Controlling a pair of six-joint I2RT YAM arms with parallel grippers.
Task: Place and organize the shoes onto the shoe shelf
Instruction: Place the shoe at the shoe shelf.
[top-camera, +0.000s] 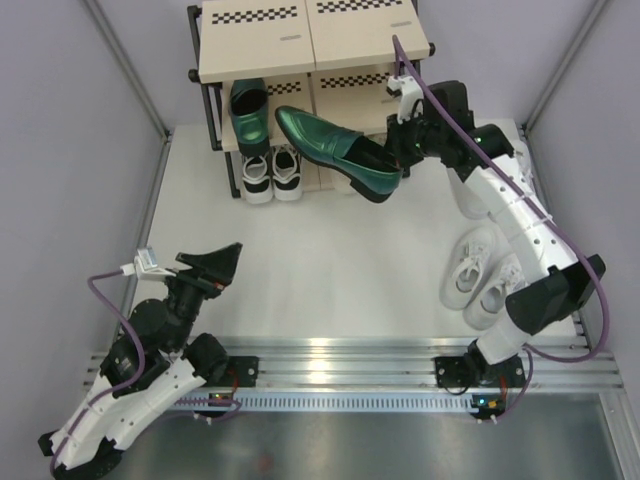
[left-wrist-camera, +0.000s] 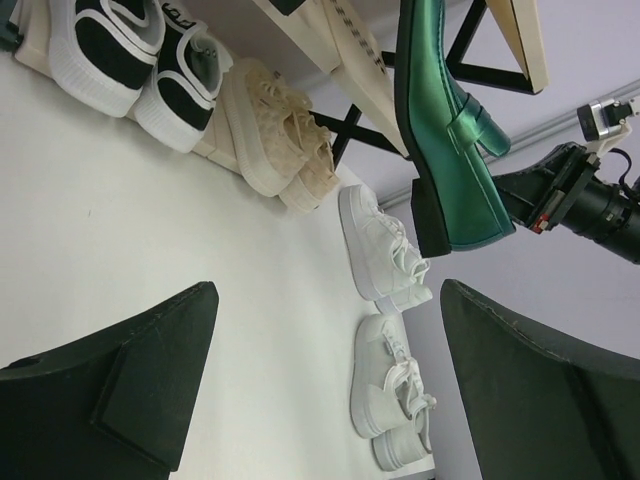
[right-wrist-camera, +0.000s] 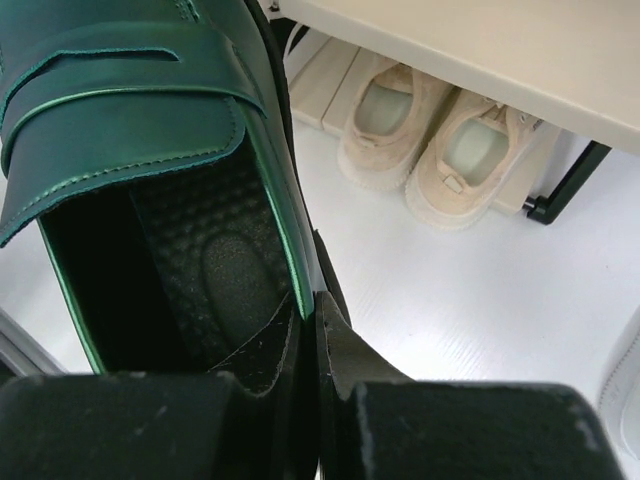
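My right gripper turns and moves outward and to the left in the top view next, as the shoe shelf's board (top-camera: 292, 99) beside the other green shoe lies there.
My right gripper (top-camera: 396, 160) (right-wrist-camera: 318, 312) is shut on the side wall of a glossy dark green heeled shoe (top-camera: 330, 150) (right-wrist-camera: 140, 150). It holds that shoe in the air in front of the shoe shelf (top-camera: 255, 45), toe pointing left. The other green shoe (top-camera: 248, 112) stands on the middle tier. Black-and-white sneakers (top-camera: 272, 175) (left-wrist-camera: 130, 60) and beige sneakers (right-wrist-camera: 430, 140) (left-wrist-camera: 275, 135) sit on the bottom tier. A pair of white sneakers (top-camera: 480, 275) (left-wrist-camera: 385, 250) lies on the table by the right arm. My left gripper (top-camera: 215, 265) (left-wrist-camera: 328, 292) hangs open and empty at the near left.
The shelf's top boards carry checkered strips and hold no shoes. Purple-grey walls with metal posts (top-camera: 130, 70) enclose the white table on the left, right and back. An aluminium rail (top-camera: 330, 365) runs along the near edge between the arm bases.
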